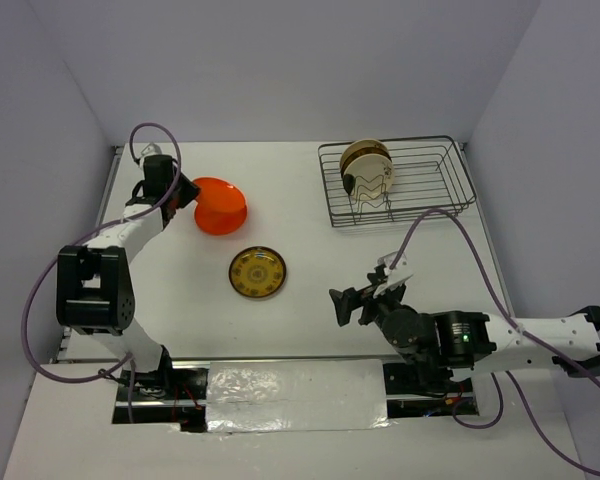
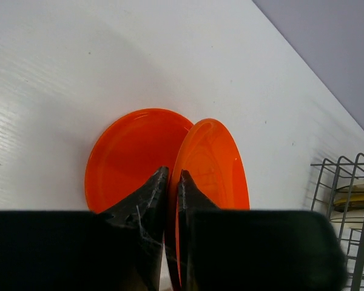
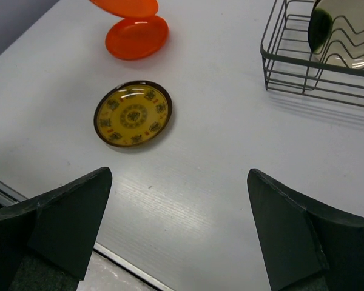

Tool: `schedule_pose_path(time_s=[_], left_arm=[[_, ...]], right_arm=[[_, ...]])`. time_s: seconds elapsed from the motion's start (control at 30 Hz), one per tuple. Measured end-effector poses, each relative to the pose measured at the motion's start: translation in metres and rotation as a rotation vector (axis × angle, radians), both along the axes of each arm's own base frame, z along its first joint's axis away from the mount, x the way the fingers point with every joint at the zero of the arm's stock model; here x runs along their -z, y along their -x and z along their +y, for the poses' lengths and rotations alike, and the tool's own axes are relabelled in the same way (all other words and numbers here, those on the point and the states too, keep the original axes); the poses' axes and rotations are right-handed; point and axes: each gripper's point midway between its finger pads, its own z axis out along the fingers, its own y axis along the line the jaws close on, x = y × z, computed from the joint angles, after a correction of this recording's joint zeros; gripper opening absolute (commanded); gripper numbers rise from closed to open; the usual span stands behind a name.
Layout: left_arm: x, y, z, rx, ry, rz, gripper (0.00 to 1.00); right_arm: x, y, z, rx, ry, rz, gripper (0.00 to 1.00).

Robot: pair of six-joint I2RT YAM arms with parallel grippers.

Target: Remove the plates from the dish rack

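I should swing my right gripper's open fingers outward over the rack [image 1: 400, 217] onto the cream plate's upper rim [image 1: 378, 157], because that plate stands at the very front.
My left gripper [image 1: 185, 192] [image 2: 173, 173] is shut on the rim of a bright orange plate [image 2: 215, 163], holding it on edge just above a second orange plate [image 2: 127, 151] that lies flat on the table at the back left [image 1: 220, 210]. The dark brown plate with the yellow-gold pattern [image 1: 257, 271] [image 3: 133, 113] lies flat mid-table. The wire dish rack [image 1: 400, 217] [image 3: 303, 76] stands at the back right with a cream plate [image 1: 365, 165] [image 3: 346, 30] upright at its left end. My right gripper [image 1: 365, 290] [image 3: 179, 176] is open and empty over the table's front.
The rack's corner shows at the right edge of the left wrist view [image 2: 346, 182]. Grey walls close the table at the back and sides. A metal strip runs along the table's near edge [image 3: 109, 257].
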Motion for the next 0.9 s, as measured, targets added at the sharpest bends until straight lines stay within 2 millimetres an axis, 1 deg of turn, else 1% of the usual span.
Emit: schedule_pose_path(time_s=[0.03,0.07,0.17,0.2,0.27,0.3,0.37,0.4,0.47,0.5,0.57,0.63,0.7,0.73,0.77,0.83,0.87,0.9], left_arm=[[0.004,-0.002,-0.001,0.005,0.005,0.005,0.29],[0.008,-0.003,-0.002,0.013,0.013,0.013,0.43],[0.02,-0.003,-0.005,0.024,0.022,0.041,0.66],[0.022,-0.004,-0.006,0.033,0.028,0.049,0.78],[0.024,-0.002,-0.008,0.037,0.034,0.062,0.88],[0.025,-0.001,-0.008,0.035,0.036,0.067,0.94],[0.025,0.001,-0.007,0.021,0.046,0.076,0.98],[0.026,0.004,-0.007,0.015,0.047,0.089,0.99],[0.025,0.013,-0.004,-0.003,0.043,0.128,0.99],[0.022,0.019,-0.002,-0.014,0.04,0.146,0.99],[0.008,0.03,0.001,-0.038,0.037,0.164,1.0],[-0.018,0.045,0.003,-0.045,0.029,0.146,0.99],[-0.053,0.062,0.004,-0.029,0.006,0.102,1.0],[-0.073,0.072,0.005,-0.011,-0.016,0.07,1.0],[-0.095,0.083,0.004,0.015,-0.048,0.031,0.99],[-0.133,0.102,-0.002,0.071,-0.109,-0.044,1.0],[-0.146,0.112,-0.005,0.104,-0.143,-0.073,1.0],[-0.156,0.123,-0.009,0.135,-0.173,-0.095,0.99]], right_arm=[[0.003,0.0,0.001,0.004,0.014,0.003,1.0],[0.007,0.0,0.001,0.008,0.03,0.007,1.0],[0.016,-0.001,0.001,0.027,0.07,0.019,1.0],[0.017,-0.001,0.0,0.039,0.079,0.024,1.0],[0.018,-0.003,-0.001,0.071,0.081,0.042,1.0],[0.016,-0.006,-0.003,0.091,0.077,0.054,1.0],[0.012,-0.015,-0.009,0.143,0.055,0.084,1.0],[0.01,-0.023,-0.012,0.175,0.043,0.106,1.0],[0.012,-0.045,-0.019,0.236,0.017,0.161,1.0],[0.015,-0.058,-0.023,0.255,0.003,0.197,1.0],[0.024,-0.083,-0.031,0.306,-0.015,0.254,1.0],[0.031,-0.107,-0.04,0.356,-0.042,0.309,1.0],[0.037,-0.13,-0.044,0.391,-0.079,0.366,1.0],[0.037,-0.147,-0.048,0.412,-0.118,0.397,1.0],[0.036,-0.162,-0.051,0.434,-0.16,0.426,1.0],[0.028,-0.192,-0.057,0.481,-0.25,0.472,0.99],[0.026,-0.212,-0.062,0.521,-0.306,0.502,0.98],[0.021,-0.228,-0.063,0.549,-0.374,0.525,0.98]])
